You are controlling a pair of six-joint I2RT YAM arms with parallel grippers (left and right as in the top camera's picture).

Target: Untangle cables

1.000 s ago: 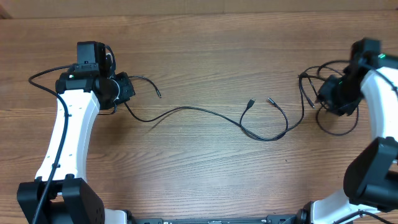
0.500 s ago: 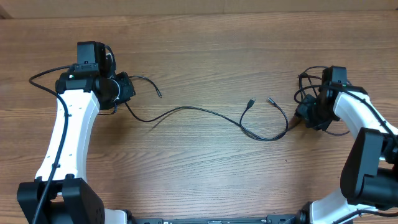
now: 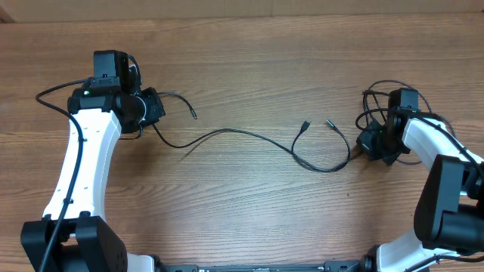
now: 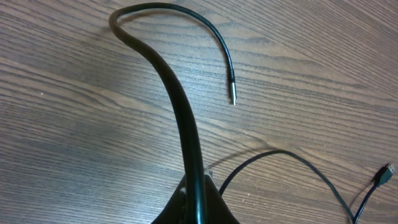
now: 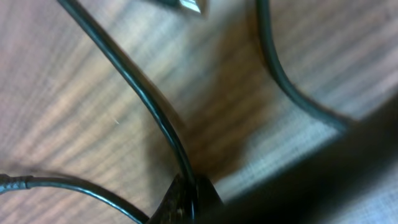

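The long cable is slack. The thin cable goes outward and to the right in the overhead view next, and my right gripper will release it high above the loops of cable on the table.
Thin black cables lie on the wooden table. One long cable (image 3: 242,134) runs from my left gripper (image 3: 154,109) across the middle to a loop (image 3: 325,168) with two plug ends (image 3: 305,124) (image 3: 330,121). My left gripper (image 4: 198,208) is shut on this cable (image 4: 180,106) near its pin-tipped end (image 4: 233,98). My right gripper (image 3: 366,142) is low at the table, shut on a thin cable (image 5: 146,106) among tangled loops (image 3: 376,95). More cable strands (image 5: 280,81) cross its blurred wrist view.
Thicker black arm cables (image 3: 53,92) run by the left arm. The table's far edge (image 3: 242,17) runs along the top. The right arm's white link (image 3: 431,143) lies over part of the tangle.
My right arm has swung left and down from the far right edge to the table beside the tangle. The left arm and its cable have not moved.
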